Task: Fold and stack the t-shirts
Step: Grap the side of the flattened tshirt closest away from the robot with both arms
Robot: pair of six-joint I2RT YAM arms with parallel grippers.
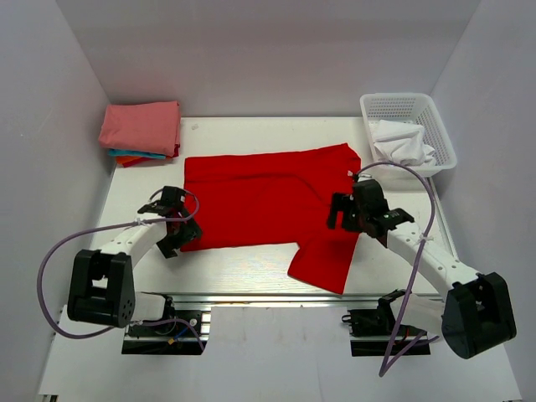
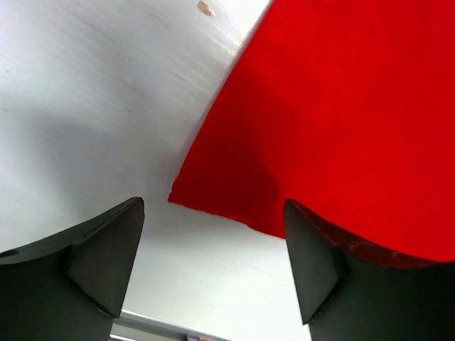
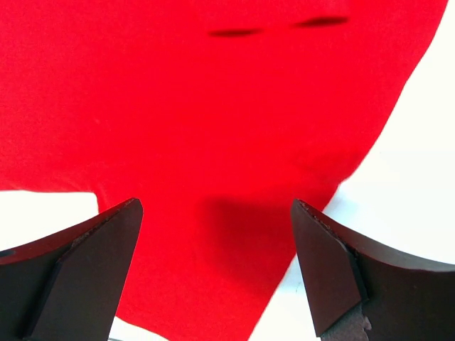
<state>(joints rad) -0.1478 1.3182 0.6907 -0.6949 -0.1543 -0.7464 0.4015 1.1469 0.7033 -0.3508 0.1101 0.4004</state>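
Note:
The end of the sleeve is nearer the front bar than my fingers are, so my right gripper should move back and down onto the sleeve's corner nearest that bar point(image 1: 340, 291).
A bright red t-shirt point(image 1: 268, 197) lies spread on the white table, with one sleeve point(image 1: 322, 261) reaching toward the front edge. At its near left corner point(image 2: 178, 197), my left gripper point(image 1: 178, 223) hovers open. That corner lies just ahead of the gap between the fingers point(image 2: 213, 207), and nothing is gripped. My right gripper point(image 1: 343, 214) is open above the shirt's right side, with red cloth point(image 3: 213, 128) lying flat under the spread fingers point(image 3: 215, 206). Folded t-shirts are stacked at the back left: pink point(image 1: 141, 126) on top, teal point(image 1: 134, 154) and orange-red point(image 1: 127, 161) edges below.
A white plastic basket point(image 1: 408, 105) at the back right holds crumpled white cloth point(image 1: 402, 142). Grey walls close in the table on the left, back and right. The metal rail point(image 1: 268, 299) with both arm bases runs along the front edge.

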